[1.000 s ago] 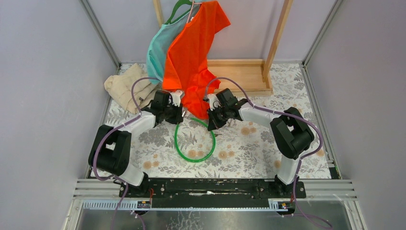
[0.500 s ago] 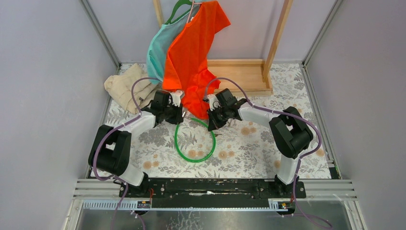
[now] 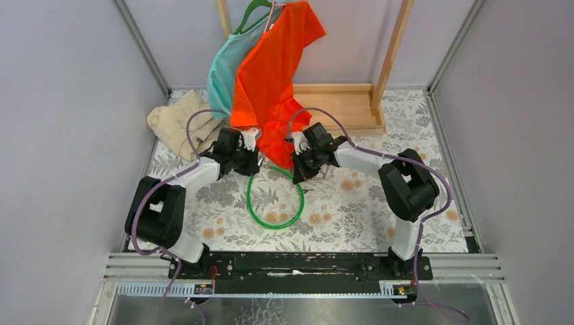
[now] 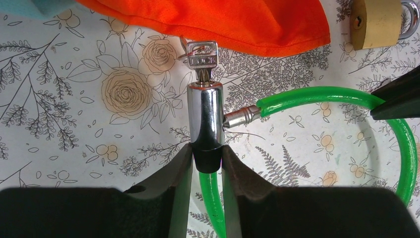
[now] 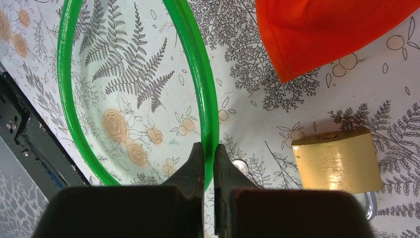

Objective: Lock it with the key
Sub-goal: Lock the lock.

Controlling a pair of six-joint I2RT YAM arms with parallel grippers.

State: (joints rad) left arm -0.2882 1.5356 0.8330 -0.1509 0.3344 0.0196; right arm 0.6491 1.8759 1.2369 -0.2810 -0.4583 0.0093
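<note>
My right gripper is shut on the cable behind the plug. So my left gripper will go up toward that held green stretch [image 3: 290,176] [image 4: 367,98] and let go of the chrome cylinder.
A green cable lock [image 3: 275,227] lies looped on the floral table. My left gripper [image 4: 206,148] is shut on the black lower end of its chrome cylinder [image 4: 205,111]. A small bare metal key [image 4: 202,55] sits in the cylinder's top. The cable's metal end plug [image 4: 241,116] meets the cylinder's side; how deep it sits I cannot tell. My right gripper [image 5: 208,148] is shut on the green cable [image 5: 198,74] a little behind that plug. In the top view the two grippers [image 3: 256,162] [image 3: 298,172] face each other. The orange-headed key is not in view.
A brass padlock [image 5: 337,161] lies just right of my right gripper and also shows in the left wrist view [image 4: 376,22]. An orange shirt [image 3: 274,74] and a teal one [image 3: 227,71] hang from a wooden rack [image 3: 342,105]. A beige cloth [image 3: 177,122] lies back left.
My right gripper has shifted slightly left with the cable, toward the cylinder. The left gripper has not moved.
</note>
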